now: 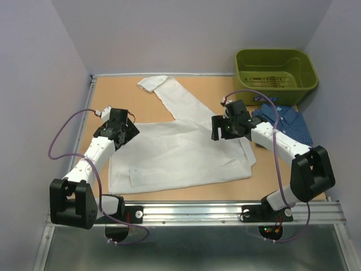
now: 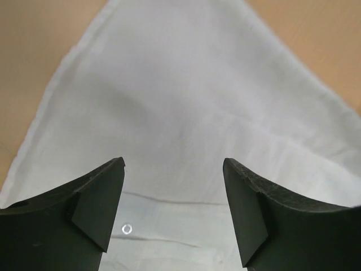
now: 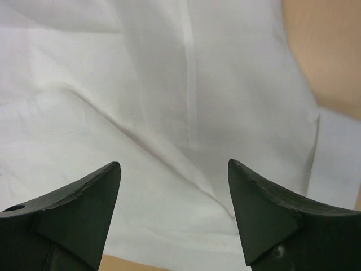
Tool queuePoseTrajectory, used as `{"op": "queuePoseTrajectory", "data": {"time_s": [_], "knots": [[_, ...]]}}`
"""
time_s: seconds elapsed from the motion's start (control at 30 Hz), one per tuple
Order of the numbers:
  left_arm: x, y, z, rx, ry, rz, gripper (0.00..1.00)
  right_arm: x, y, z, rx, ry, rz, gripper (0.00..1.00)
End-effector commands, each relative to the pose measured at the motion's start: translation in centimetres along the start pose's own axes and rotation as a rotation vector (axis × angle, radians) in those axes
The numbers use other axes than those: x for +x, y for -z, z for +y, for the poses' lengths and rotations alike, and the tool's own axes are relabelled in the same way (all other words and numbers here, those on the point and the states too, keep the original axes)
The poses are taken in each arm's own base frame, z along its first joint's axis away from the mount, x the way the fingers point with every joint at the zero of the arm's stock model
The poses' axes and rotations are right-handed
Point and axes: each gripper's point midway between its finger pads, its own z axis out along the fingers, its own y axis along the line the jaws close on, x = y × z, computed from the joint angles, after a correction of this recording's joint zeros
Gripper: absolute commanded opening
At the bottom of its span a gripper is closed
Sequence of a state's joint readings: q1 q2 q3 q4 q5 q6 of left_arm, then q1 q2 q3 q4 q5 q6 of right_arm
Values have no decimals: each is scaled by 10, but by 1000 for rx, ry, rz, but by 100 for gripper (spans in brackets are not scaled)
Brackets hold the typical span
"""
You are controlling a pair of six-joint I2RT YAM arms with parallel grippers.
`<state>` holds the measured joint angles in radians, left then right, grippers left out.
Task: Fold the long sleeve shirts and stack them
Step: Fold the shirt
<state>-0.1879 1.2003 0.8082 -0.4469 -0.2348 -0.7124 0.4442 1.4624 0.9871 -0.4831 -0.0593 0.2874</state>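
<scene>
The white shirt's edges come together beyond the open fingers of the robot's left gripper, so the left gripper will move outward and down onto that far corner of the white shirt and close there.
The white shirt (image 1: 180,155) lies spread on the table, one sleeve (image 1: 175,96) stretched toward the back left. The dark blue patterned shirt (image 1: 287,121) lies folded at the right, partly under my right arm. My left gripper (image 1: 125,135) is open and empty over the white shirt's left edge; its wrist view shows white cloth (image 2: 180,101) with a small button between the jaws. My right gripper (image 1: 221,131) is open and empty over the shirt's upper right part; its wrist view shows white cloth (image 3: 169,84) with a seam and a crease.
An olive-green plastic bin (image 1: 275,69) stands at the back right corner. Walls enclose the table on the left, back and right. A metal rail (image 1: 225,212) runs along the near edge.
</scene>
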Motion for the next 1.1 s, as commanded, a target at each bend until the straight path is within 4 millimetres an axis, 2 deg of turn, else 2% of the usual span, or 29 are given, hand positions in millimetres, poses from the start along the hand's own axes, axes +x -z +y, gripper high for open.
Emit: {"op": "queuePoseTrajectory", "data": {"time_s": [0.0, 0.03, 0.07, 0.23, 0.27, 0.33, 0.37, 0.4, 0.47, 0.5, 0.53, 0.57, 0.6, 0.7, 0.83, 1.07], "knots": [[-51, -12, -10, -27, 9, -106, 82, -68, 0, 3, 28, 131, -135, 82], [-55, -16, -10, -37, 22, -104, 82, -75, -2, 3, 31, 145, -143, 82], [-65, -17, -14, -38, 43, -117, 82, -93, 1, 0, 67, 155, -183, 81], [-90, -48, -16, -54, 169, -129, 81, -123, -22, -9, 76, 200, -191, 77], [-96, -51, -23, -35, 195, -126, 81, -128, -25, -10, 67, 195, -194, 76], [-95, -70, -24, -54, 217, -91, 80, -141, -30, -10, 69, 206, -211, 76], [-103, -73, -30, -45, 239, -91, 79, -141, -39, -12, 72, 209, -202, 76], [-97, -85, -30, -67, 239, -63, 78, -142, -44, -7, 44, 216, -196, 76], [-104, -92, -37, -68, 252, -58, 77, -145, -56, -7, 42, 231, -189, 76], [-99, -102, -36, -89, 257, -35, 76, -147, -60, -9, 44, 233, -186, 76], [-105, -107, -29, -107, 282, -37, 76, -148, -64, -10, 41, 232, -184, 76], [-112, -109, -32, -103, 293, -44, 75, -152, -67, -8, 30, 231, -189, 76], [-109, -115, -31, -112, 298, -28, 75, -148, -77, -13, 32, 225, -169, 76], [-114, -120, -34, -117, 307, -26, 75, -150, -88, -22, 35, 242, -159, 76], [-108, -129, -31, -144, 301, -2, 75, -144, -106, -26, 32, 250, -128, 76], [-91, -140, -20, -194, 282, 60, 72, -142, -114, -25, 16, 254, -118, 76]]}}
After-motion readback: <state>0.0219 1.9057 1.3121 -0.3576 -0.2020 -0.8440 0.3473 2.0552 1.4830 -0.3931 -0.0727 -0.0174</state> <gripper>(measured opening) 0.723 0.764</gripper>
